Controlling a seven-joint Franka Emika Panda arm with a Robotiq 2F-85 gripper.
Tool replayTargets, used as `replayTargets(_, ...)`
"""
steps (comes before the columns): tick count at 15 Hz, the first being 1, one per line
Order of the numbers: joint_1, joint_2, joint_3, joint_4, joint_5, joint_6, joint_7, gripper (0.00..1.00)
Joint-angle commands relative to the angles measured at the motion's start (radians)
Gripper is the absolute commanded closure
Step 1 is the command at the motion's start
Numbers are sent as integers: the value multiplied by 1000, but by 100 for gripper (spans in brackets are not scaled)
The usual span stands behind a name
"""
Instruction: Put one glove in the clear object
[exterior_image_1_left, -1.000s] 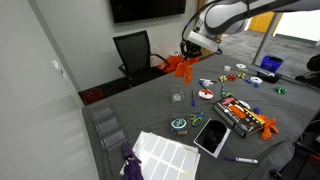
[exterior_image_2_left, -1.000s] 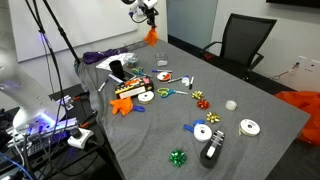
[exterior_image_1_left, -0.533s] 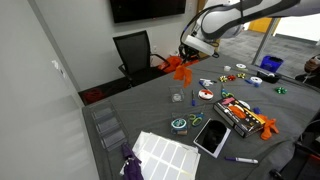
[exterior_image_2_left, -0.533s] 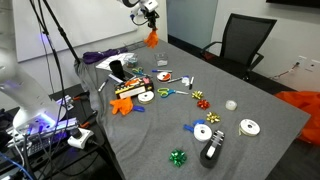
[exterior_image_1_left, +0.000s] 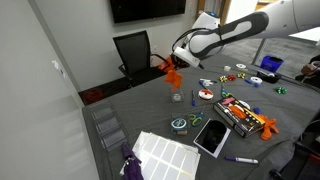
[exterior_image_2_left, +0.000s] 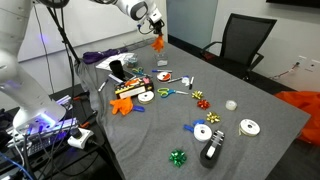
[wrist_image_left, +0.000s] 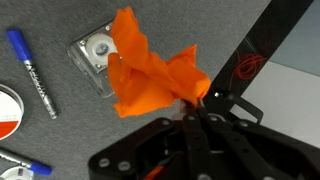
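My gripper is above the clear container, which is to its left in the wrist view, so next it will move down over the container to release the glove.
My gripper is shut on a bright orange glove, which hangs limp from the fingertips. In both exterior views the gripper holds the glove in the air above the grey table, near its far end. The clear object is a small square transparent container on the table. In the wrist view it lies just beside and partly under the hanging glove. It also shows in an exterior view, a little below the glove. A second orange glove lies by a black box.
Tape rolls, ribbon bows and a blue marker are scattered on the table. A black box of markers, a dark tablet, stacked clear trays and a black chair are nearby. An orange bag lies off the table.
The arm has carried the held glove away from the table's far edge, inward and lower, so it now hangs near the clear object.
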Motion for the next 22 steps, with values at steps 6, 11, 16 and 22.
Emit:
replayTargets(6,26,171,-83,143,-26,82,29,100)
replayTargets(11,21,177,-95,92,-64,88,-23,100)
replayTargets(16,14,146,-54,11,-61,156,-124,100)
replayTargets(22,23,113,-24,-97,-52,252,-266,100)
